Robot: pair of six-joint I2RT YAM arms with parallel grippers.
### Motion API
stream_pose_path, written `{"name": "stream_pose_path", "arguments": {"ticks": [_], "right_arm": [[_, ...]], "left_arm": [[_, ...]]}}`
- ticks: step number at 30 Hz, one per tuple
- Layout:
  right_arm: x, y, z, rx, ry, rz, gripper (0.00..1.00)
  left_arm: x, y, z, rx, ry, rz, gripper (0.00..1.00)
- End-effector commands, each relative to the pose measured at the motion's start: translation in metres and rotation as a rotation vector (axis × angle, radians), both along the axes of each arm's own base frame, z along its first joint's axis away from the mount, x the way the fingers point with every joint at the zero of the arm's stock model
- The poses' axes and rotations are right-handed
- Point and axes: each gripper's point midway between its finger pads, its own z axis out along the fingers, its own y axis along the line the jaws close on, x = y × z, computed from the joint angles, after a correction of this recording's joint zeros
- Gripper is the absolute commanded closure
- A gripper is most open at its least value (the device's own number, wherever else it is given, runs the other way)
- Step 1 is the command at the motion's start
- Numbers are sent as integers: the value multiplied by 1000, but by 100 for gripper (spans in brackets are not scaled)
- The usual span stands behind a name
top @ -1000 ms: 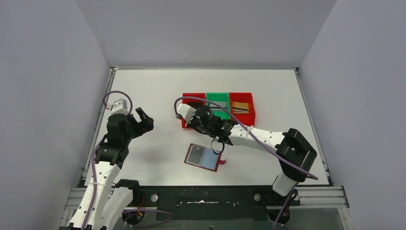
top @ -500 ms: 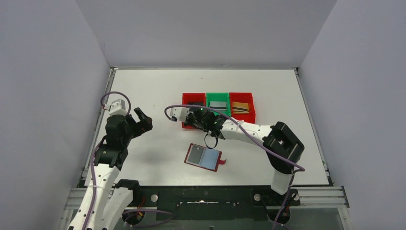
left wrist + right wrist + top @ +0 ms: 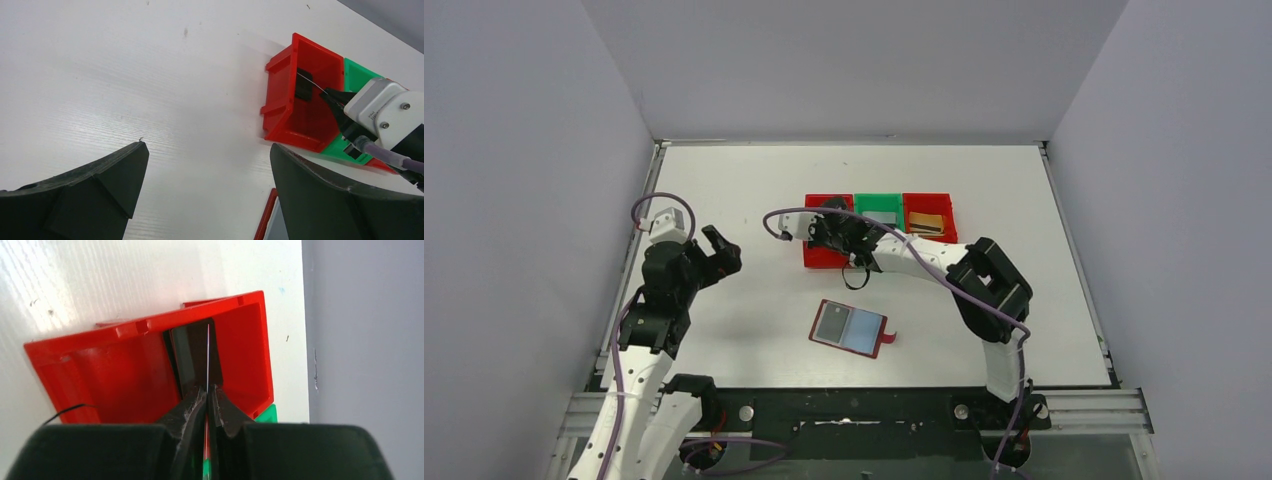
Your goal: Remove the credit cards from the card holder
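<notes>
My right gripper holds the thin credit card above the black card (image 3: 197,352) that leans inside the red bin. Next it should move down toward the black card and let go of the thin credit card there.
The card holder (image 3: 851,327) lies open on the table, dark red with bluish-grey sleeves; its edge shows in the left wrist view (image 3: 265,221). My right gripper (image 3: 832,224) (image 3: 207,390) is shut on a thin credit card (image 3: 208,352), seen edge-on. It holds the card over the left red bin (image 3: 819,258). A black card (image 3: 192,357) leans inside that bin and also shows in the left wrist view (image 3: 302,88). My left gripper (image 3: 726,248) (image 3: 206,147) is open and empty above the table, left of the bins.
Three bins stand in a row behind the holder: the left red bin (image 3: 280,100), a green bin (image 3: 879,203) with a silver-grey card, and a right red bin (image 3: 944,235) with a gold-tan card (image 3: 927,222). Grey walls enclose the table.
My right gripper has moved back to over the left red bin, with the card in it. The left arm has barely moved.
</notes>
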Motion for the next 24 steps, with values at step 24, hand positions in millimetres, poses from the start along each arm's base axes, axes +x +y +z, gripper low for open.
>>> {"name": "stream_pose_path", "arguments": {"ticks": [24], "right_arm": [[67, 0, -10, -49, -177, -74, 95]], "left_arm": [[2, 1, 5, 7, -37, -8, 5]]}}
